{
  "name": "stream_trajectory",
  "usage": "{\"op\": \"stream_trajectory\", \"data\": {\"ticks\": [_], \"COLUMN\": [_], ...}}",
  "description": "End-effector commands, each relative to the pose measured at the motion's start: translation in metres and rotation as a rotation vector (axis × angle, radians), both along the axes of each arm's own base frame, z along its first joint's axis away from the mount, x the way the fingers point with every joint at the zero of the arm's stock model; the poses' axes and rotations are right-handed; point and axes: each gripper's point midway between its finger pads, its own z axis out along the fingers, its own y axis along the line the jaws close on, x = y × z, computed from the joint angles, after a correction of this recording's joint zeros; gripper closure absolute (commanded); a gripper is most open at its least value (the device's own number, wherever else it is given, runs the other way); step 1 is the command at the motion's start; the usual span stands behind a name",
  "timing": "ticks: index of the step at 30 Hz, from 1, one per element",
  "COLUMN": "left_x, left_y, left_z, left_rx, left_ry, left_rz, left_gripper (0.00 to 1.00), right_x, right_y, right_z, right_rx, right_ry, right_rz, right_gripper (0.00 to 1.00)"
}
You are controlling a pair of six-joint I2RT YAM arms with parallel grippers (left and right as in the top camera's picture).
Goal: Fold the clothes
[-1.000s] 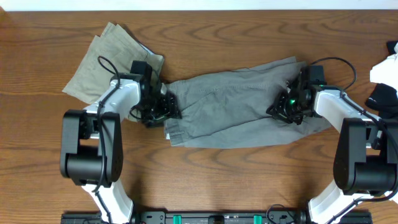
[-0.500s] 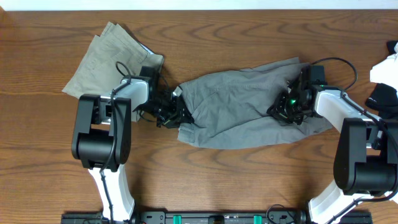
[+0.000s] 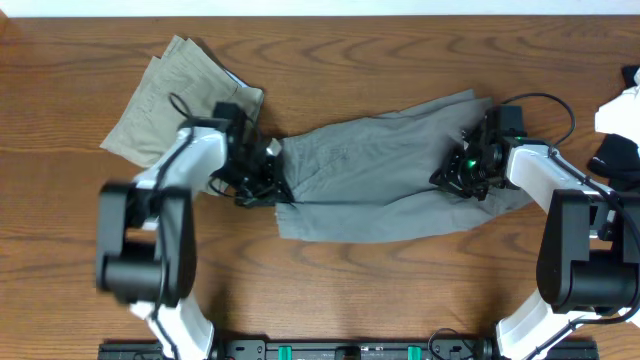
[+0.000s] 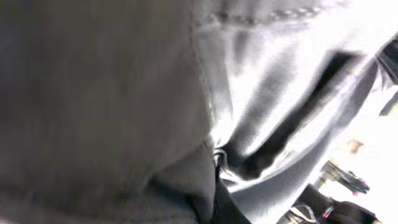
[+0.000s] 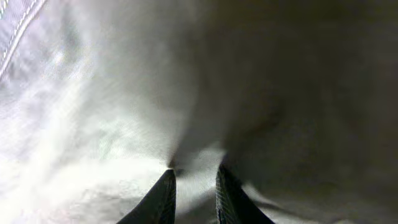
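Observation:
The left gripper moves to the left in the overhead view next, over the bare wood beside the shorts, and lets go of the cloth, since deep folds crease it.
The grey shorts [image 3: 385, 180] lie spread across the middle of the table in the overhead view. My left gripper [image 3: 272, 185] is at their left edge, shut on the cloth there. Grey fabric [image 4: 112, 93] fills the left wrist view, bunched against one dark finger [image 4: 225, 202]. My right gripper [image 3: 462, 172] sits on the shorts' right part. In the right wrist view its two dark fingers [image 5: 163, 193] are apart over the grey cloth [image 5: 124, 93]. A khaki-beige garment [image 3: 170, 95] lies folded at the far left, behind my left arm.
A white item [image 3: 620, 108] and a black one [image 3: 612, 155] lie at the table's right edge, close to my right arm. Both arm bases stand along the front edge. Bare wood [image 3: 340, 290] shows in front of the shorts.
My left gripper has closed on the shorts' left edge and shifted back to the left after reaching right. The left part of the shorts has been redrawn. The right arm has stayed put.

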Motion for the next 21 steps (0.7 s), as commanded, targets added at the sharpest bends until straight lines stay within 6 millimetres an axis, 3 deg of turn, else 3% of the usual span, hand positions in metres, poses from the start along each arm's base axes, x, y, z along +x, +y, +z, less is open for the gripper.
{"op": "stream_trajectory", "data": {"ticks": [1, 5, 9, 14, 18, 19, 21], "left_x": [0.013, 0.011, 0.008, 0.008, 0.005, 0.003, -0.002], "left_y": [0.029, 0.039, 0.042, 0.042, 0.042, 0.042, 0.043], "left_z": [0.033, 0.066, 0.077, 0.071, 0.054, 0.047, 0.033], "left_rx": [0.166, 0.224, 0.24, 0.242, 0.245, 0.247, 0.251], "left_ry": [-0.164, -0.261, -0.297, -0.277, -0.233, -0.211, -0.162], "left_rz": [-0.023, -0.016, -0.019, -0.021, -0.025, -0.025, -0.031], "left_gripper": [0.94, 0.94, 0.94, 0.94, 0.94, 0.92, 0.77], "right_x": [-0.029, -0.026, -0.018, -0.01, -0.01, -0.01, -0.01], "right_y": [-0.018, -0.009, -0.011, -0.011, -0.011, -0.011, -0.011], "right_z": [-0.035, -0.022, -0.003, 0.015, 0.015, 0.015, 0.016], "right_rx": [-0.086, -0.032, -0.043, -0.048, -0.048, -0.048, -0.048], "right_ry": [0.126, 0.099, 0.034, -0.029, -0.03, -0.03, -0.031], "right_rz": [-0.024, -0.018, -0.021, -0.022, -0.022, -0.021, -0.02], "right_gripper": [0.78, 0.78, 0.76, 0.66, 0.64, 0.64, 0.64]}}
